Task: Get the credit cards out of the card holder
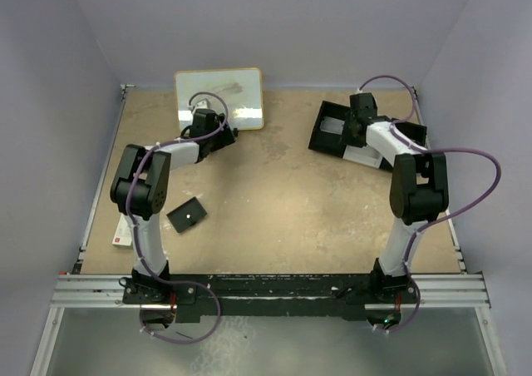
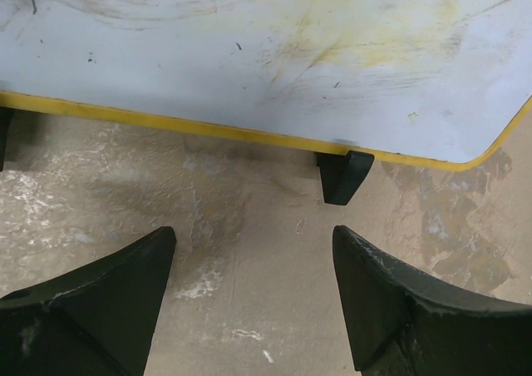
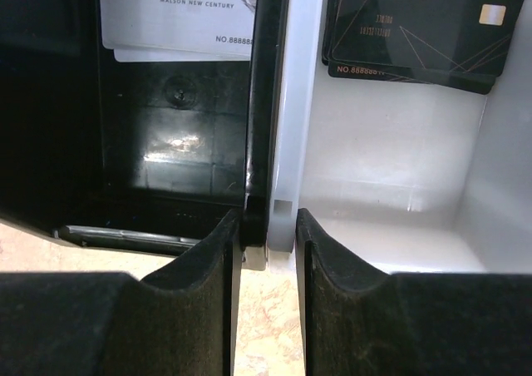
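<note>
The tray (image 1: 326,116) is far out by the bar, so my right gripper should next pull the partition back and to the left in the top view, then open.
The card holder (image 1: 188,215), a small flat black wallet with a white snap dot, lies closed on the table beside the left arm, away from both grippers. My left gripper (image 1: 218,137) (image 2: 253,239) is open and empty, low over the table at the whiteboard's near edge. My right gripper (image 1: 353,133) (image 3: 268,222) is shut on the wall between the black and white compartments of the tray (image 1: 326,116) (image 3: 283,101). A white VIP card (image 3: 179,14) lies in the black compartment. Black VIP cards (image 3: 416,27) lie in the white one.
A yellow-rimmed whiteboard (image 1: 219,97) (image 2: 266,51) lies at the back left, with a black foot (image 2: 343,176) under its edge. A small white and red flat item (image 1: 123,233) lies at the table's left edge. Metal rails run along the table's sides.
</note>
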